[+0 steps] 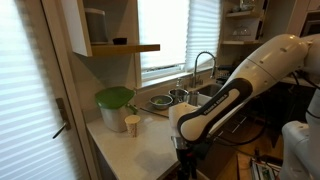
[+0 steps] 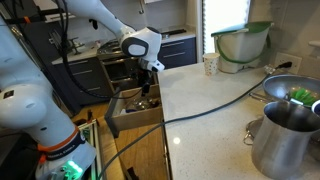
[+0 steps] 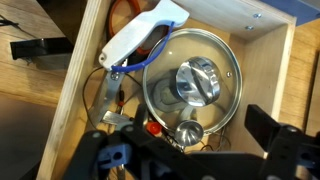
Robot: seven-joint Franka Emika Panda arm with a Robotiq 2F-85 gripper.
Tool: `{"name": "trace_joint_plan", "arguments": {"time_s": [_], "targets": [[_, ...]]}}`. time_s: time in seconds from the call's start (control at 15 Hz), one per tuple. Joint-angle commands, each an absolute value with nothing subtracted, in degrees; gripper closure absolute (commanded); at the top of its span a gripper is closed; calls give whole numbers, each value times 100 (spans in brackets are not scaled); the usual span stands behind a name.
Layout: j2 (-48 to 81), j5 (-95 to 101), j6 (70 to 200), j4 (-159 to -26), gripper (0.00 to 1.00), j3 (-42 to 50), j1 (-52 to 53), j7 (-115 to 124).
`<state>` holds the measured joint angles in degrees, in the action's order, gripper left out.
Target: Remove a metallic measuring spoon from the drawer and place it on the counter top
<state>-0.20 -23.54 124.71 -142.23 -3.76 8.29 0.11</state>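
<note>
Next, the gripper lowers into the drawer [image 2: 133, 112] and outward, onto the small metal measuring spoon at the glass lid's edge, since it lies below and ahead of my open fingers.
In the wrist view the metallic measuring spoon [image 3: 188, 131] shows its small round shiny bowl, lying in the open wooden drawer [image 3: 268, 75] at the near rim of a glass lid [image 3: 193, 80]. My gripper [image 3: 196, 152] hangs over the drawer, open, with its two dark fingers wide apart on either side of the spoon and touching nothing. In both exterior views the gripper [image 1: 183, 148] [image 2: 147, 86] points down into the drawer [image 2: 133, 112], beside the pale counter top [image 1: 128, 150] [image 2: 210, 100]. The spoon is too small to see there.
The drawer also holds a white-handled utensil [image 3: 140, 38] and a red-tipped item [image 3: 154, 127]. On the counter stand a paper cup [image 2: 210, 65], a green-rimmed bin [image 2: 240, 45] and a steel pot [image 2: 285, 140]. A sink with a faucet [image 1: 205, 65] lies behind.
</note>
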Motion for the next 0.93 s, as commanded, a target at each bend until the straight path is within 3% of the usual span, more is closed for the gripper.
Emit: {"name": "trace_joint_plan", "arguments": {"time_s": [0.0, 0.87], "targets": [[663, -2164, 12474, -13824, 0, -481, 757, 297], [1767, -1490, 14190, -13578, 0, -695, 1033, 1252]]}}
